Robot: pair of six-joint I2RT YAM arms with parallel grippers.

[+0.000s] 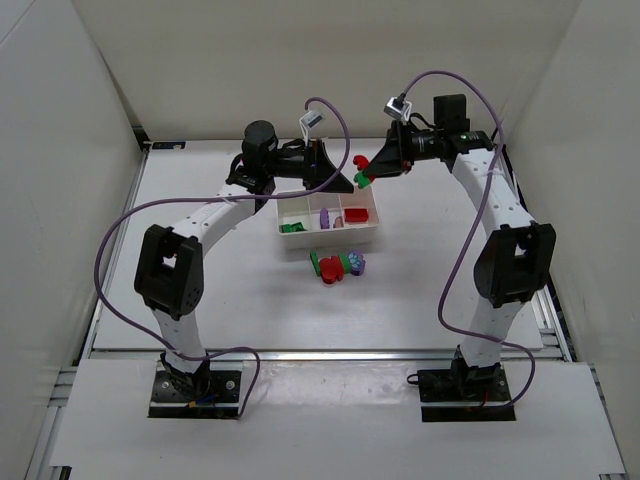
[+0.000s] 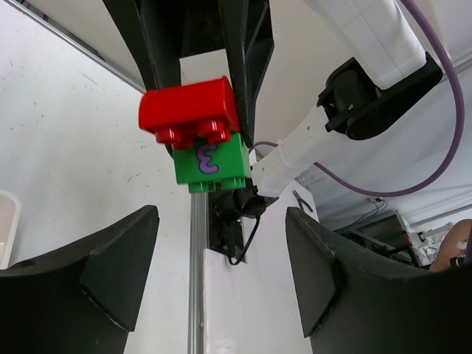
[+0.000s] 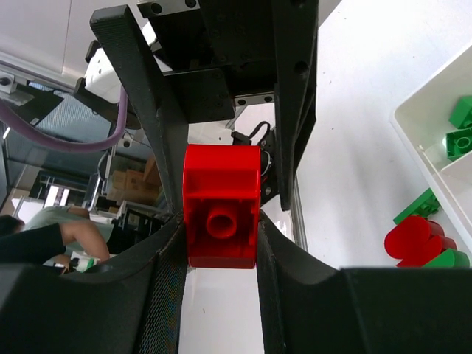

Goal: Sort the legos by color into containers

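Note:
A red brick is already lying in the tray's red section [image 1: 360,225], so once my left gripper has pulled the green brick off, my right gripper should tilt downward, lower into that section and let go of the red brick there.
My right gripper [image 1: 372,170] is shut on a red brick [image 3: 221,214] with a green brick [image 2: 210,162] stuck to its studs; the stack [image 1: 360,172] hangs in the air above the tray's far right corner. In the right wrist view only the red brick's hollow underside shows, between my right gripper's [image 3: 221,236] fingers. My left gripper [image 1: 343,180] faces the stack from the left, open and empty [image 2: 221,243], its fingers short of the bricks. The white tray [image 1: 372,228] holds green bricks [image 1: 292,227] on the left, purple [image 1: 325,216] in the middle and red [image 1: 356,213] on the right.
A loose cluster of green, red and purple bricks [image 1: 338,266] lies on the table just in front of the tray. In the right wrist view the tray's rim [image 3: 413,129], a green brick in it [image 3: 459,141] and a red piece on the table [image 3: 413,240] show.

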